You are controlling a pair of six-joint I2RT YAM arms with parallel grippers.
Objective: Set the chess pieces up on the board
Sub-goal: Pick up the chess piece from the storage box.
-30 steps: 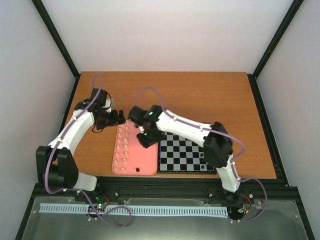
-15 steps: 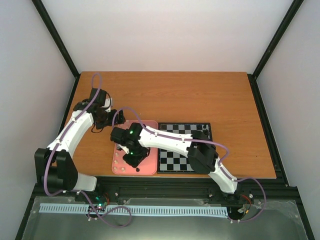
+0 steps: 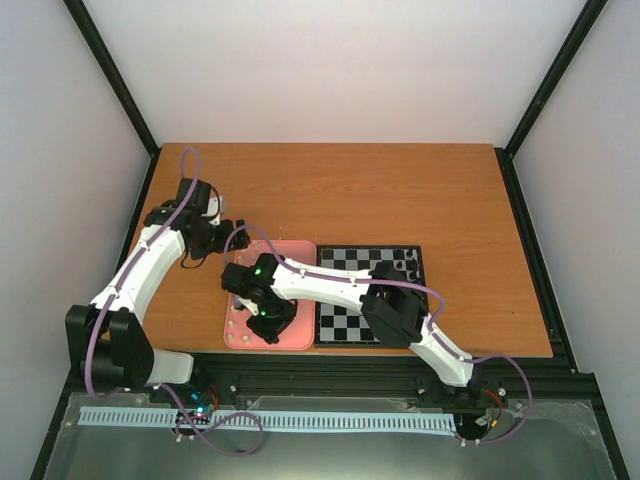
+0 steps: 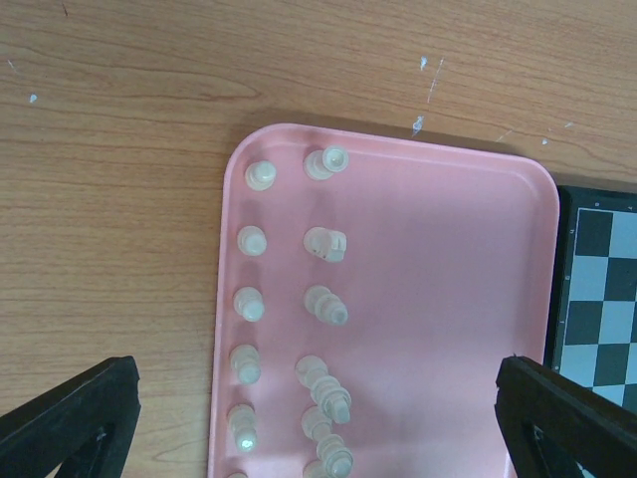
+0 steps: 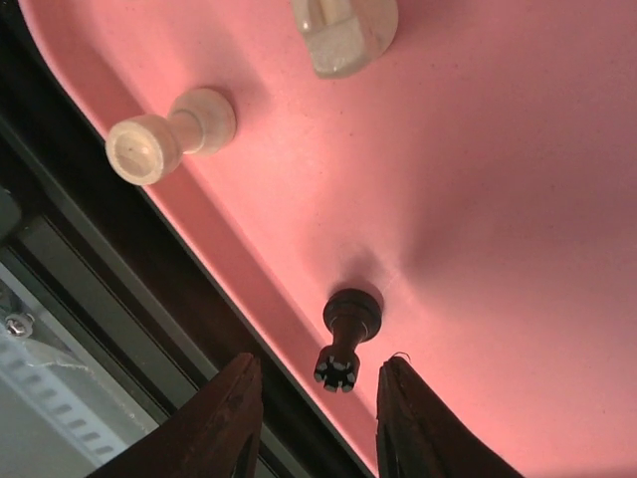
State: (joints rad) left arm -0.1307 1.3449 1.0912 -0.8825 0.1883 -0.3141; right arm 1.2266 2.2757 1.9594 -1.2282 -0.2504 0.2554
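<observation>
The dark piece's notched top (image 5: 336,369) is already between the open fingers of my right gripper, so the gripper should stay over it and close both fingers around it.
A small dark chess piece (image 5: 348,337) with a notched top stands on the pink tray (image 5: 518,199) close to its near rim. My right gripper (image 5: 318,368) is open, one finger on each side of the piece's top, not touching it. In the top view the right gripper (image 3: 265,316) hangs low over the tray's near part. Several cream-white pieces (image 4: 323,304) stand in two rows along the tray's left side. My left gripper (image 4: 314,398) is open and empty, high above the tray's far left part (image 3: 222,237). The checkered board (image 3: 350,322) lies right of the tray, with a few dark pieces (image 3: 405,266) at its far right corner.
A cream rook (image 5: 164,139) and another cream piece (image 5: 343,35) stand on the tray near the dark piece. The black table frame (image 5: 119,299) runs just beyond the tray's near rim. Bare wooden tabletop (image 3: 400,195) lies behind the tray and board.
My right arm has swung left and toward the near edge, from the tray-board border down over the tray's near part. The left arm has barely moved.
</observation>
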